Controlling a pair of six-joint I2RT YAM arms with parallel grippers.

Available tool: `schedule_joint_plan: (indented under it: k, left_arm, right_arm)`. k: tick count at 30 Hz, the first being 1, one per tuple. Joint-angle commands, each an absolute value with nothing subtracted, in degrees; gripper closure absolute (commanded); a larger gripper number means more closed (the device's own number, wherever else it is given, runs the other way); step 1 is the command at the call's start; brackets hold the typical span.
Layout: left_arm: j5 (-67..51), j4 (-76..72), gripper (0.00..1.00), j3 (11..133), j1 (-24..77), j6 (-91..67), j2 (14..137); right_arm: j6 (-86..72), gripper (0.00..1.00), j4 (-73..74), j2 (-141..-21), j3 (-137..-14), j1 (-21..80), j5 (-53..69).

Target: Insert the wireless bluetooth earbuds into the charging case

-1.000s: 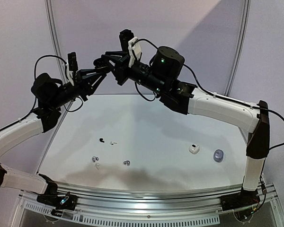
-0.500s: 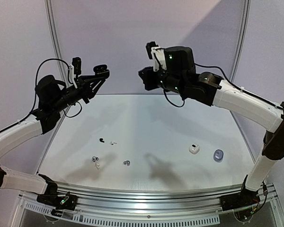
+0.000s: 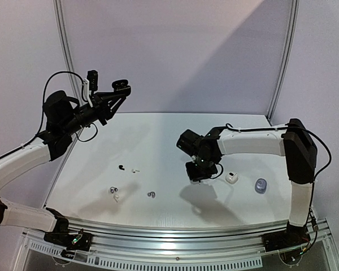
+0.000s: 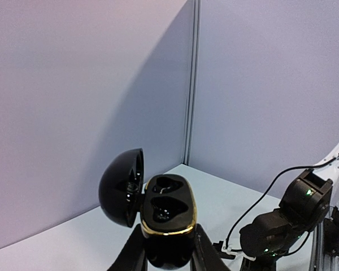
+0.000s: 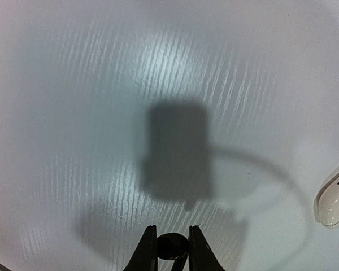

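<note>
My right gripper moves down to the bare patch on the tabletop below it next and releases the black earbud (image 5: 170, 246) there, clear of the white case.
My left gripper (image 3: 122, 89) is raised high at the left, shut on a black charging case (image 4: 166, 212) with a gold rim. Its lid (image 4: 123, 186) stands open and both sockets face up. My right gripper (image 3: 197, 173) points down just above the table at centre right, shut on a small round black earbud (image 5: 170, 246) pinched between its fingers (image 5: 149, 249). More earbuds lie on the table at the left: a black one (image 3: 121, 167), a white one (image 3: 135, 170), a silvery one (image 3: 113, 190), another white one (image 3: 117, 197) and a silvery one (image 3: 151, 195).
A small white case (image 3: 231, 178) and a bluish translucent case (image 3: 261, 186) sit on the table just right of my right gripper. The white case (image 5: 333, 199) shows at the right edge of the right wrist view. Grey walls stand behind the table.
My right arm has swung from up beside the left gripper down to the table at centre right. The left arm has hardly moved, with the case still in it.
</note>
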State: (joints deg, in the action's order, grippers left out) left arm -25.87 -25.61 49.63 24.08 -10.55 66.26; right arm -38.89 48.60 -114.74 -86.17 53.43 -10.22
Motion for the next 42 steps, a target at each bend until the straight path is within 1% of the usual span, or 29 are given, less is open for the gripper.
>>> schedule_joint_plan:
  k: [1,6,11,15,16,18,20,25,29,31,35,39,42]
  left_arm:
    - [-25.5,-25.2,1.00,48.5,23.6,-9.6,65.0]
    - [-25.5,-25.2,1.00,48.7,23.6,-9.1,65.1]
    - [-25.5,-25.5,1.00,48.7,23.6,-9.1,65.2]
    - [-25.3,-25.6,1.00,48.7,23.6,-9.0,65.3]
    - [-25.3,-25.6,1.00,48.7,23.6,-8.9,65.3]
    - [-25.2,-25.6,1.00,48.7,23.6,-8.6,65.2]
    - [-25.1,-25.6,1.00,48.7,23.6,-8.2,65.2]
    - [-25.3,-25.7,1.00,48.7,23.6,-8.2,65.4]
    - [-25.5,-25.7,1.00,48.7,23.6,-8.0,65.4]
    - [-25.5,-25.7,1.00,48.6,23.6,-8.0,65.5]
    - [-25.5,-25.8,1.00,48.5,23.6,-8.2,65.5]
    - [-25.7,-25.8,1.00,48.4,23.6,-8.0,65.5]
    - [-25.9,-26.0,1.00,48.1,23.6,-8.3,65.5]
  right_arm:
    - [-43.1,1.00,45.9,-115.8,-83.1,52.6,-3.5]
    - [-43.1,1.00,46.6,-118.6,-82.4,52.6,-1.3]
    - [-43.0,1.00,47.8,-119.1,-81.8,52.6,-1.9]
    - [-42.5,0.89,48.4,-119.4,-81.7,52.6,-2.0]
    - [-42.2,0.85,48.6,-119.4,-81.9,52.6,-2.0]
    - [-41.9,0.73,49.2,-119.5,-82.2,52.6,-2.3]
    - [-41.4,0.65,49.9,-119.4,-82.9,52.6,-2.9]
    - [-39.7,0.59,52.1,-119.3,-85.9,52.6,-3.7]
    - [-37.3,0.51,57.4,-119.8,-92.0,52.3,-4.4]
    - [-35.2,0.48,60.6,-120.4,-95.7,51.9,-3.2]
    - [-29.2,0.37,67.0,-122.5,-101.2,51.1,2.3]
    - [-25.3,0.31,75.4,-126.7,-105.6,50.6,3.3]
    - [-22.9,0.32,76.1,-128.8,-109.0,50.6,3.1]
